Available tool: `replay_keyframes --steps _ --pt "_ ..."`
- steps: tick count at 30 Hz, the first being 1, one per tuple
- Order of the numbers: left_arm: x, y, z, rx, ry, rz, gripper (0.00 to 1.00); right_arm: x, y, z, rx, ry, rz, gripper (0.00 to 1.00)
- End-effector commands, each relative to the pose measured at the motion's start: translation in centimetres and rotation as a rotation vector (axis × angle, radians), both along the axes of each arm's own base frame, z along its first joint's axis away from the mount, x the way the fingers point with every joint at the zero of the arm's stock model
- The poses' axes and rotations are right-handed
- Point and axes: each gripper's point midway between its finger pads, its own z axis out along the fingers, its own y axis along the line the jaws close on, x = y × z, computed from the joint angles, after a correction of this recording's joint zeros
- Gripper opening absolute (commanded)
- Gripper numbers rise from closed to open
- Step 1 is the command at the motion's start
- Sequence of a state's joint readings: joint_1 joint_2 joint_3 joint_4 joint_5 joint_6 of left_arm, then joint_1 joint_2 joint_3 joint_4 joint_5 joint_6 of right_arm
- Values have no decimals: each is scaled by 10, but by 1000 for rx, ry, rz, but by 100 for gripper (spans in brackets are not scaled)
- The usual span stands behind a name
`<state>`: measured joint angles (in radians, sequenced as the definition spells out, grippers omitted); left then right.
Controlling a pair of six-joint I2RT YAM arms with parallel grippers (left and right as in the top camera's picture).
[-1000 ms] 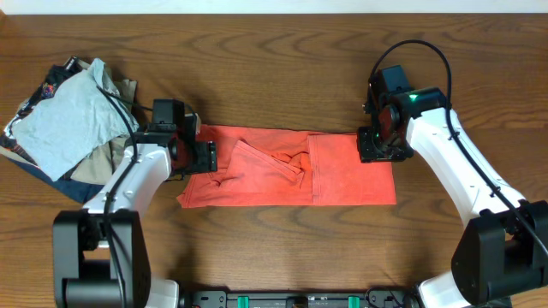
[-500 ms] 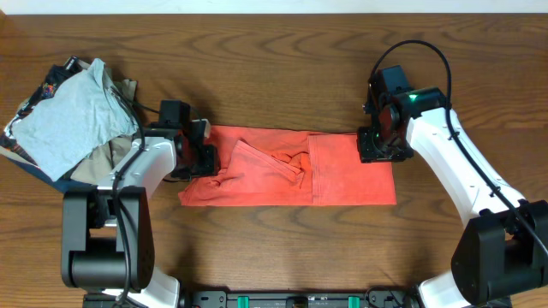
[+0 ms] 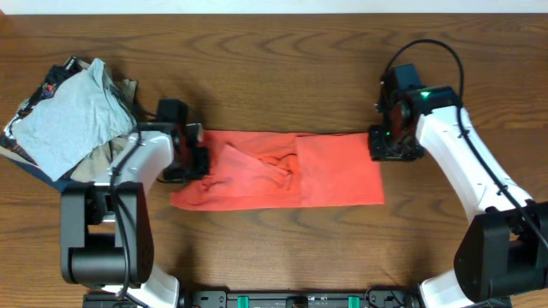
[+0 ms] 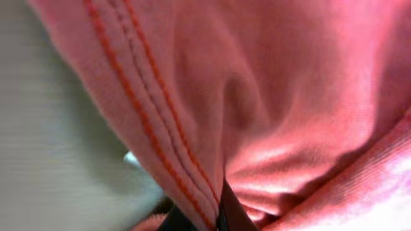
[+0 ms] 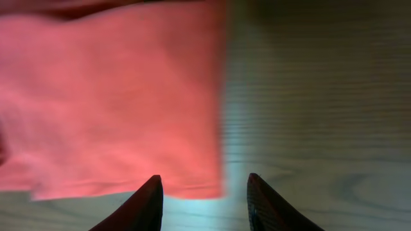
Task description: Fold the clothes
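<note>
The folded T-shirt's flat end [image 3: 355,168] is to the right of my left gripper in the overhead view, so I will bring the pinched hem over onto it and let go.
The clothes [image 3: 334,171] are a coral-red T-shirt folded into a long strip across the middle of the table. My left gripper [image 3: 195,159] is at the strip's left end. In the left wrist view the stitched hem of the clothes [image 4: 289,96] is pinched in my left gripper [image 4: 209,217], which is shut on it. My right gripper [image 3: 385,145] hovers at the strip's upper right corner. In the right wrist view my right gripper [image 5: 204,196] is open and holds nothing, and the edge of the clothes [image 5: 109,96] lies just ahead of the fingertips.
A pile of other garments sits at the table's far left, with a light grey T-shirt [image 3: 64,115] on top of tan and navy pieces. The left arm's elbow is close to that pile. Bare wooden table [image 3: 282,77] surrounds the shirt.
My left gripper has closed on the shirt's left edge. The whole strip has slid a little to the left. My right gripper has shifted slightly right, off the cloth's corner.
</note>
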<state>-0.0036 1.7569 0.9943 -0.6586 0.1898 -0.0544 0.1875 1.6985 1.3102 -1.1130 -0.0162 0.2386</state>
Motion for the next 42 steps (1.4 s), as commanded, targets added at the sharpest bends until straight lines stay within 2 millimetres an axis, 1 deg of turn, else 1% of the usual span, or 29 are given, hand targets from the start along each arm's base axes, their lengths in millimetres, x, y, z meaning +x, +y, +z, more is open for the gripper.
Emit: replay_keyframes --steps 1,4,6,8,10,12,13,14,16,18,22,23,28,30,32,38,42 --pt "22 55 29 180 -56 132 6 6 -21 6 -16 -21 -74 41" --pt "26 71 49 179 -48 199 6 7 -34 6 -17 -19 -100 41" --pt "27 70 60 170 -37 199 6 7 -40 6 -20 -19 -96 41" --pt "26 60 72 155 -22 176 6 7 -44 6 -21 -17 -96 41" --pt "26 41 83 112 -22 137 6 6 -47 6 -21 -14 -102 41" --pt "26 18 94 71 -36 85 6 6 -49 6 -21 -11 -108 42" --pt "26 -1 101 43 -52 59 6 5 -50 6 -22 -8 -110 41" --pt "25 -9 104 32 -60 47 6 5 -50 6 -22 -8 -111 42" --pt "20 -40 113 1 -79 6 6 4 -50 6 -22 -2 -110 41" --pt "14 -69 117 -20 -86 -29 6 3 -50 6 -23 1 -104 42" --pt "2 -126 119 -48 -107 -117 6 1 -51 6 -23 7 -104 41" --pt "-1 -144 119 -61 -120 -139 6 1 -51 6 -24 9 -104 42" --pt "-6 -208 126 -141 -205 -201 6 -1 -51 6 -24 19 -103 41" --pt "-8 -227 126 -168 -229 -220 6 -3 -51 6 -25 26 -103 41" --pt "-10 -242 124 -183 -238 -238 6 -5 -51 6 -26 32 -100 41" --pt "-19 -256 109 -178 -201 -254 6 -7 -50 6 -24 40 -88 41" --pt "-25 -275 114 -263 -195 -296 6 -7 -50 6 -24 40 -88 42"
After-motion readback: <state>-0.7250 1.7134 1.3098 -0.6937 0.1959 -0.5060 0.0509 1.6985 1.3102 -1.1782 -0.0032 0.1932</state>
